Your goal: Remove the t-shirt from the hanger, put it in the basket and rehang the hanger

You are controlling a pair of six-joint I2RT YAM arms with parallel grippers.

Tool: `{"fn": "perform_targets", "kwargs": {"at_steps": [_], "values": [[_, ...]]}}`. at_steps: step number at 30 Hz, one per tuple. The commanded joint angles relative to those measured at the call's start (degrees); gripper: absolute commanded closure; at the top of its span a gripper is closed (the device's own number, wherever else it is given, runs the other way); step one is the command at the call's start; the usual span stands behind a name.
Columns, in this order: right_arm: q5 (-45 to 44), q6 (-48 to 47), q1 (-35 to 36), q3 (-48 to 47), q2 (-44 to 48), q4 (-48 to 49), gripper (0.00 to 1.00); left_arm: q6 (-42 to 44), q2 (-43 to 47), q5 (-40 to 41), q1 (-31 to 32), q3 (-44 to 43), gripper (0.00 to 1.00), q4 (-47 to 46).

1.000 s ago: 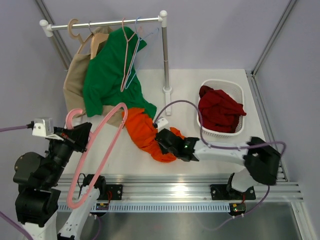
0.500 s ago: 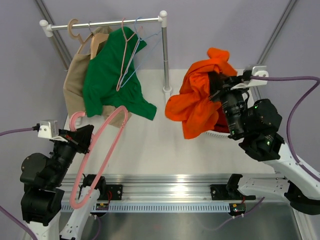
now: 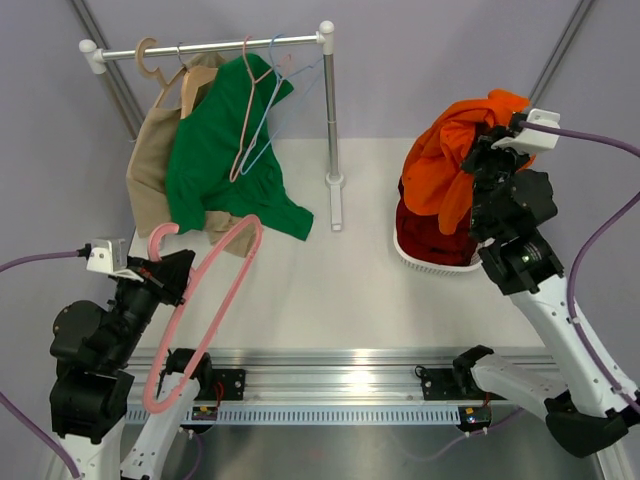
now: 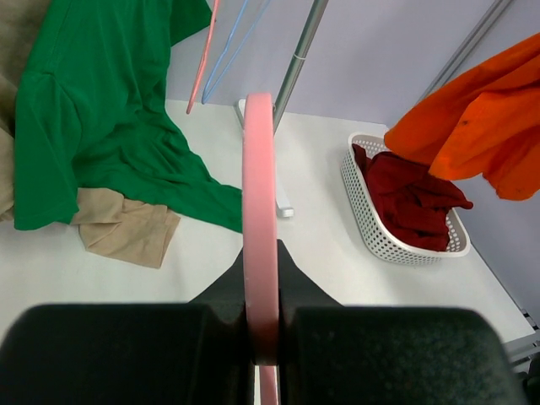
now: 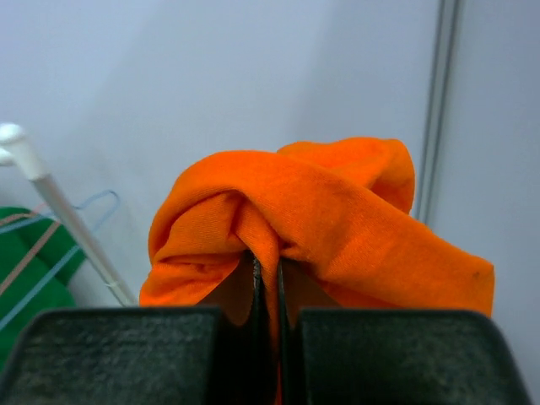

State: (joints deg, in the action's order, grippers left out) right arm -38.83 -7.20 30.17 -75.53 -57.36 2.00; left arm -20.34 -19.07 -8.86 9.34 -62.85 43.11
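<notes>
My right gripper's fingers tilt down next, lower onto the dark red garment in the basket (image 3: 410, 255) and release the orange t-shirt's fold, the hanger already bare.
The orange t-shirt (image 3: 455, 150) hangs bunched from my right gripper (image 3: 492, 150), high above the white basket (image 3: 410, 255). In the right wrist view the jaws are shut on a fold of the t-shirt (image 5: 337, 211), with my right gripper (image 5: 268, 278) at the frame's middle. The t-shirt also shows at the right edge of the left wrist view (image 4: 472, 126). My left gripper (image 3: 178, 277) is shut on the thick pale pink hanger (image 3: 215, 285), which is bare and slants over the table's front left. In the left wrist view the hanger (image 4: 258, 202) runs edge-on between the jaws of my left gripper (image 4: 260, 283).
A clothes rail (image 3: 215, 45) at the back left carries a green shirt (image 3: 220, 150), a beige garment (image 3: 150, 170), thin pink and blue wire hangers (image 3: 255, 110) and a wooden hanger (image 3: 150, 55). Its post (image 3: 330, 120) stands mid-table. The basket holds a dark red garment (image 3: 435, 235).
My right gripper has carried the orange t-shirt up from the table's front middle and to the right, over the basket. My left gripper has kept hold of the pink hanger, shifting slightly.
</notes>
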Motion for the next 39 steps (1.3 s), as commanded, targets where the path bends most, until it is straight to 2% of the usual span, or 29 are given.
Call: {"fn": "perform_targets", "kwargs": {"at_steps": [1,2,9,13,20,25,30,34,35,37,38,39], "values": [[7.16,7.01,-8.33,5.55,-1.34,1.43,1.00,0.12,-0.09,-1.42,0.32,-0.17,1.00,-4.18],[8.67,11.20,-10.46,7.91,-1.87,1.51,1.00,0.12,-0.26,-1.42,0.32,-0.25,1.00,-4.09],[15.80,18.71,-21.99,14.88,-13.37,9.24,1.00,0.30,-0.79,-0.98,0.41,0.01,1.00,-4.09],[17.29,22.75,-22.61,16.19,-20.85,10.39,1.00,0.65,-1.23,-0.63,0.41,-0.08,1.00,-4.09],[23.98,38.73,-21.65,29.00,-23.23,11.80,1.00,0.83,-2.46,0.69,0.41,-0.69,1.00,-4.62],[23.01,44.81,-19.80,36.31,-21.13,13.46,1.00,1.70,-3.16,3.32,0.41,-1.75,1.00,-4.53],[22.92,46.58,-19.80,36.59,-24.37,14.00,0.98,2.40,-6.32,5.77,0.41,-2.10,1.00,-4.70],[23.27,46.49,-19.80,37.73,-20.70,14.44,0.65,4.08,-9.49,8.51,0.41,-3.42,1.00,-5.32],[23.45,46.14,-19.80,37.47,-19.12,13.65,0.41,4.43,-10.19,8.60,0.32,-3.77,1.00,-5.58],[23.97,45.79,-19.80,36.60,-13.43,10.24,0.26,4.95,-12.90,8.60,0.41,-5.95,1.00,-5.76],[24.06,45.44,-19.80,36.42,-11.04,9.35,0.14,5.22,-14.05,8.69,0.41,-6.66,1.00,-6.02],[24.32,45.35,-19.72,36.24,-9.10,8.21,0.11,6.00,-15.20,8.60,0.41,-7.28,1.00,-6.20]]}}
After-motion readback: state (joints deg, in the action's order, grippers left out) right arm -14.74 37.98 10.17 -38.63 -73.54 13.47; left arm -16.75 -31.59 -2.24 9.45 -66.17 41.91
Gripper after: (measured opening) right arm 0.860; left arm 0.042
